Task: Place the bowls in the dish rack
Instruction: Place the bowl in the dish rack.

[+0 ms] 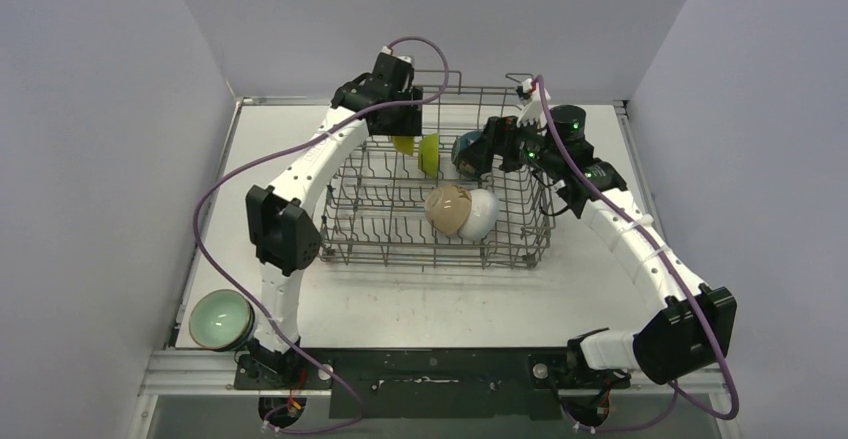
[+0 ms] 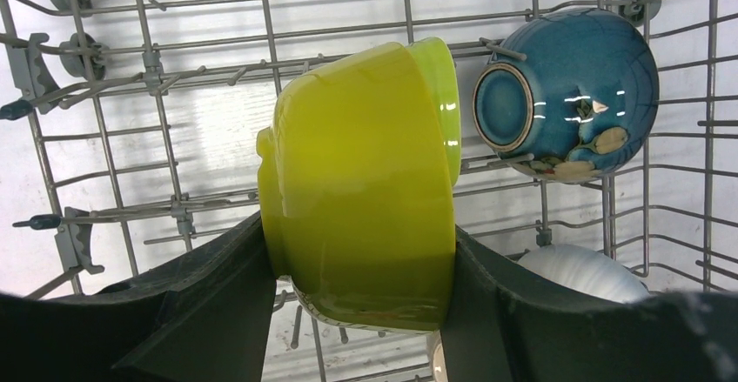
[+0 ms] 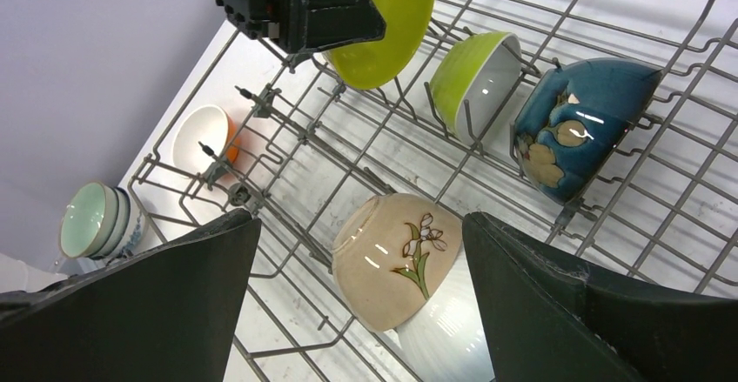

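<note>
The left gripper lowers next to release the yellow bowl, still above the dish rack's empty wires [image 1: 398,162] beside the lime bowl, since those pegs lie below that gripper.
The grey wire dish rack [image 1: 350,241] fills the middle of the table. My left gripper [image 2: 358,230] is shut on a yellow bowl [image 2: 365,191], tipped on its side over the rack's back left. A lime bowl [image 2: 441,77] stands on edge just to the right of it, then a dark blue bowl [image 2: 566,95]. My right gripper [image 3: 361,225] hangs open above a beige flowered bowl [image 3: 396,260] leaning on a white bowl [image 3: 452,343], touching neither. From above, the left gripper [image 1: 400,127] and right gripper [image 1: 492,149] both sit over the rack's back half.
A pale green bowl [image 1: 220,319] sits on the table at the near left, beside the left arm's base. In the right wrist view an orange bowl with a white inside [image 3: 204,138] lies outside the rack's left wall. Grey walls close the table in.
</note>
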Controlling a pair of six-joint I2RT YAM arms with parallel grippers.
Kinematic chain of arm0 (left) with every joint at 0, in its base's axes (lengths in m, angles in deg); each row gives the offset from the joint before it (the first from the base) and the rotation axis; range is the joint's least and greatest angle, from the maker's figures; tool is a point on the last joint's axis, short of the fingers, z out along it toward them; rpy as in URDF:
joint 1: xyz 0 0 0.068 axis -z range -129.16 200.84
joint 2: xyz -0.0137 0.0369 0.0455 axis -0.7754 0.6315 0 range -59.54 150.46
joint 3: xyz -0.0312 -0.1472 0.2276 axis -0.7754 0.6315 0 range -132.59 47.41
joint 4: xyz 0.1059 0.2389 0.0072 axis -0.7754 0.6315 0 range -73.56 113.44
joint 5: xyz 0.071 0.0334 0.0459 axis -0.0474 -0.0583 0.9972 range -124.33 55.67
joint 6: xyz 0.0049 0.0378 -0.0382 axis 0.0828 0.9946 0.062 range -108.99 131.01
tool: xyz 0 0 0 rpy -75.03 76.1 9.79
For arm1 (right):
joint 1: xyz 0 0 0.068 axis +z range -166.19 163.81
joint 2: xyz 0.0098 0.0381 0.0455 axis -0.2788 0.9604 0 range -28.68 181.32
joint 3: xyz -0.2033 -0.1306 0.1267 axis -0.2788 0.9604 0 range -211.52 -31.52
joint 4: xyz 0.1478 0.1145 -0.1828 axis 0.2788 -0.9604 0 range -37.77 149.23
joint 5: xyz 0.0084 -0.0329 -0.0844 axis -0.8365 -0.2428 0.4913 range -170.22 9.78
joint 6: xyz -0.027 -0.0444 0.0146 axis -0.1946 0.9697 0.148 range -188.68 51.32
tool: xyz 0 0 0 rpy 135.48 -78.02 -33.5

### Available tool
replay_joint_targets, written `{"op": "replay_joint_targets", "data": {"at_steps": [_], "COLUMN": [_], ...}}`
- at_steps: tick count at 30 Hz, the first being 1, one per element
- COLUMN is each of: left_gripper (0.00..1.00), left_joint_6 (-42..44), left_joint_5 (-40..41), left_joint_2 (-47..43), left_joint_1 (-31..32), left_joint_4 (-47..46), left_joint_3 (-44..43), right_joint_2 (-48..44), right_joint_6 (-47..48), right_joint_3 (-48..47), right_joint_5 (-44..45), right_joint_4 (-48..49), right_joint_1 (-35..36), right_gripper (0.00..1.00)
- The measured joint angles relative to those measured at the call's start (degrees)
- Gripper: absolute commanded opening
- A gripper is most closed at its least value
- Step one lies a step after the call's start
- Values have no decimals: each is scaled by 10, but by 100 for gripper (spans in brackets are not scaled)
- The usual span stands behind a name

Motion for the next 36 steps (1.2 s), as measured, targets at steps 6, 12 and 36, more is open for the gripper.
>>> {"op": "replay_joint_targets", "data": {"at_steps": [6,12,36], "left_gripper": [0,0,0], "left_joint_6": [0,-1,13], "left_joint_5": [3,3,89], "left_joint_2": [33,51,26], "left_joint_1": [2,3,9], "left_joint_4": [9,9,6], "left_joint_3": [-31,-33,-13], "right_joint_2": [-3,-3,-3], "right_joint_6": [5,10,12], "right_joint_3": [0,0,0], "right_joint_5": [3,7,9], "right_joint_4": [-4,-10,-12], "right_joint_1": [-3,-4,-7], "right_gripper": [90,90,90]}}
